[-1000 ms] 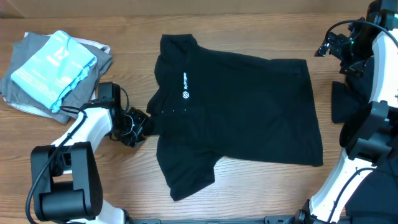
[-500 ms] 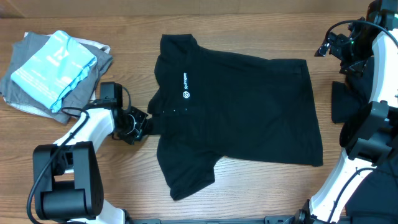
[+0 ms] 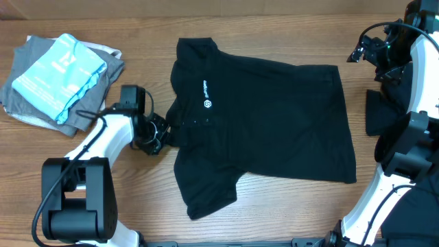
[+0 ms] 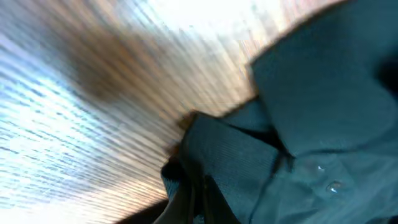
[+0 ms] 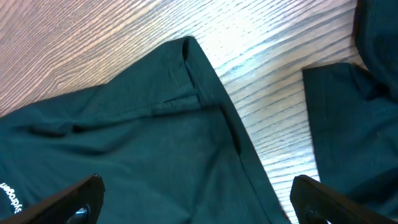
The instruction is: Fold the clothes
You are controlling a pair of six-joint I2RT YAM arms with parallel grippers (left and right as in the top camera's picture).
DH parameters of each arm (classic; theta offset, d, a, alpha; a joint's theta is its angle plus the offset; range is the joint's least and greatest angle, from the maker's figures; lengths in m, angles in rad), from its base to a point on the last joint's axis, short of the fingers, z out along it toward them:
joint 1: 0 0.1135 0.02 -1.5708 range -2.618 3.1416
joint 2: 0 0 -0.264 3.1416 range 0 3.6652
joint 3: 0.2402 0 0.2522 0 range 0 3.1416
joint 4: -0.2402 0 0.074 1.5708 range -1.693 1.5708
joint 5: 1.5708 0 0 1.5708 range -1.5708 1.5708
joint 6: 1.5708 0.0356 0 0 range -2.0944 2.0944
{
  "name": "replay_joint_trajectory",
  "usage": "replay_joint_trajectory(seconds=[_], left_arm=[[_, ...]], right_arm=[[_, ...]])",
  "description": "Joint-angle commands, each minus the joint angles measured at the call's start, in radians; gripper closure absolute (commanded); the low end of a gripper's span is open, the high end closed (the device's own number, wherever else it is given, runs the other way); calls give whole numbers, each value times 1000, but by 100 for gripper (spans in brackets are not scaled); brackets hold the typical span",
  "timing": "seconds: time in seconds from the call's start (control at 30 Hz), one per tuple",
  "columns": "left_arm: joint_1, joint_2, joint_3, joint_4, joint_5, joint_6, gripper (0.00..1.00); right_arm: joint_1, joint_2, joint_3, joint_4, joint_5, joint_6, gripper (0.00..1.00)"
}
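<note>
The collar juts over bare wood, so I will move my left gripper to the right in the overhead view, onto the chest beside the white lettering, to let go of the collar.
A black short-sleeved shirt (image 3: pixel 274 116) lies spread flat on the wooden table, its collar to the left, with white lettering (image 3: pixel 204 87) near the collar. My left gripper (image 3: pixel 161 136) sits at the collar's edge and is shut on a fold of that black fabric (image 4: pixel 217 155), pinched between the jaws low in the blurred left wrist view (image 4: pixel 193 202). My right gripper (image 3: pixel 360 51) hangs open above the shirt's far right corner (image 5: pixel 186 46), fingers wide apart (image 5: pixel 196 190), holding nothing.
A stack of folded grey and light-blue clothes (image 3: pixel 58 75) lies at the far left. Another black garment (image 3: pixel 381 113) lies at the right edge, also visible in the right wrist view (image 5: pixel 354 130). Arm bases stand at both front corners.
My left gripper has slid right onto the collar and closed on it. The right arm and the shirt body have stayed put.
</note>
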Motion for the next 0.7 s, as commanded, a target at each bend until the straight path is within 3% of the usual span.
replay_joint_trajectory(seconds=[0.0,0.23,0.67], left_arm=[[-46,-5,164,-106,-138,101,96],[-242,-5,430,-249,-334,173,96],[-520,128,444,-201,-459,200,94]], right_arm=[[3,-24,20,3,-6,4,0],[3,-24,20,3,-6,4,0],[3,-24,20,3,-6,4,0]])
